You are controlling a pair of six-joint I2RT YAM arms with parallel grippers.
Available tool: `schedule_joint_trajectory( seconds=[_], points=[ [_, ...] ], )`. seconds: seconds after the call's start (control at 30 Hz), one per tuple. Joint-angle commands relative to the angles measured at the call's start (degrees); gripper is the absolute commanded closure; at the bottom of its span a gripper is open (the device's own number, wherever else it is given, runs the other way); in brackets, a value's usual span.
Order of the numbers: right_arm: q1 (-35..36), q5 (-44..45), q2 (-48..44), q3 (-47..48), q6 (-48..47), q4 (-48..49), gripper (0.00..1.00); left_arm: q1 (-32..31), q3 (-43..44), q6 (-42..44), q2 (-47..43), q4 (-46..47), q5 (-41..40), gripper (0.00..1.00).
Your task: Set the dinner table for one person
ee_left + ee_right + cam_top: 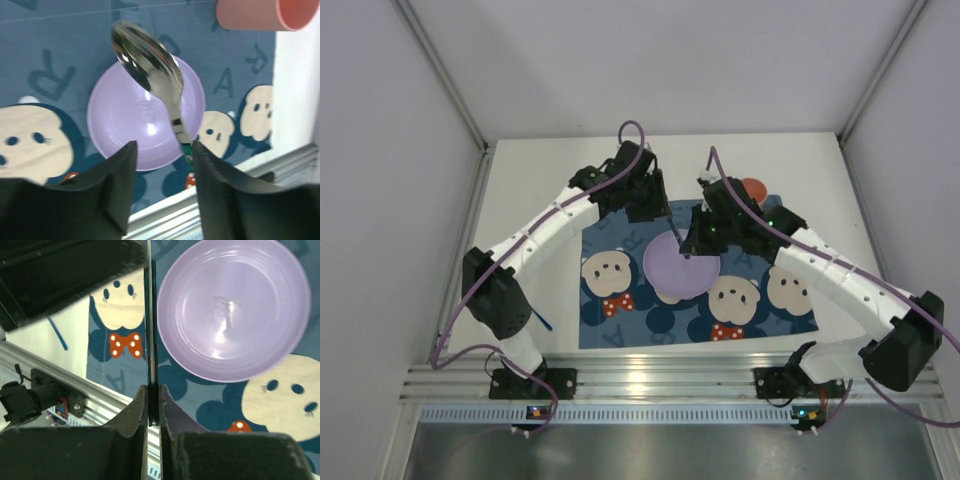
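Note:
My right gripper will next turn the slanted spoon straighter. Then it will lower the spoon beside the plate on the pink cup's side, where the placemat (665, 325) is free.
The white dinner table (535, 200) carries a dark blue cartoon placemat (665, 325) with a lilac plate (677, 275) on it. My right gripper (690, 248) hangs over the plate's far edge. In the right wrist view it (153, 390) is shut on the thin green handle of a metal spoon (151, 340), seen edge-on. In the left wrist view the shiny spoon (150, 70) floats above the plate (120, 120), its handle passing beside my right finger. My left gripper (162, 145) is half open and holds nothing. It (655, 210) sits just beyond the plate.
A pink cup (753, 187) stands at the placemat's far right corner, also in the left wrist view (260, 15). A blue fork (542, 318) lies on the table left of the placemat. The ribbed aluminium rail (640, 380) runs along the near edge.

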Motion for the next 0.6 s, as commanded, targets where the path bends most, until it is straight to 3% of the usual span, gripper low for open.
schedule_joint_trajectory(
  seconds=[0.0, 0.03, 0.27, 0.4, 0.57],
  points=[
    [-1.1, 9.1, -6.6, -1.7, -1.5, -8.3, 1.0, 1.7, -0.2, 5.5, -5.2, -5.6, -8.5, 0.44],
    [-1.4, 9.8, -7.4, -3.6, -1.6, -9.4, 1.0, 2.3, -0.6, 5.8, -5.8, -6.3, -9.5, 0.39],
    [-8.6, 10.1, -13.9, -14.2, -1.3, -14.9, 1.0, 10.7, -11.7, 6.8, -14.1, -4.9, -8.4, 0.39],
    [-13.0, 9.0, -13.3, -16.6, -3.1, -15.1, 1.0, 18.0, -19.9, 7.2, -20.6, -3.8, -5.7, 0.42],
    [-14.8, 8.8, -10.2, -17.3, -5.6, -13.7, 1.0, 19.6, -24.4, 7.9, -25.0, -4.6, -5.5, 0.43]
  ],
)
